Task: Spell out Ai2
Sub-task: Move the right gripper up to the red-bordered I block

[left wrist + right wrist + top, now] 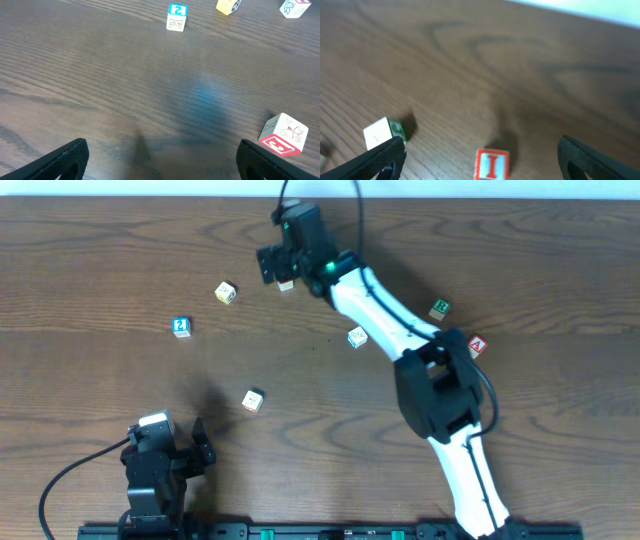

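The red-edged I cube (286,285) (491,164) shows between my right gripper's spread fingers, which still hover above it. Next, they come down around it.
A red-framed "I" block (491,164) lies on the wood between the open fingers of my right gripper (485,156); in the overhead view that gripper (272,265) is at the far middle with the block (287,283) just beside it. A blue "2" block (181,327) sits at the left and also shows in the left wrist view (176,17). A red "A" block (478,346) lies at the right beside the right arm. My left gripper (203,446) is open and empty near the front left (167,165).
A yellow block (226,292) lies near the "2" block. A white-blue block (357,337) and a green block (440,309) lie by the right arm. A red-and-white block (252,400) lies ahead of the left gripper (284,134). A white-green block (385,132) shows left of the "I".
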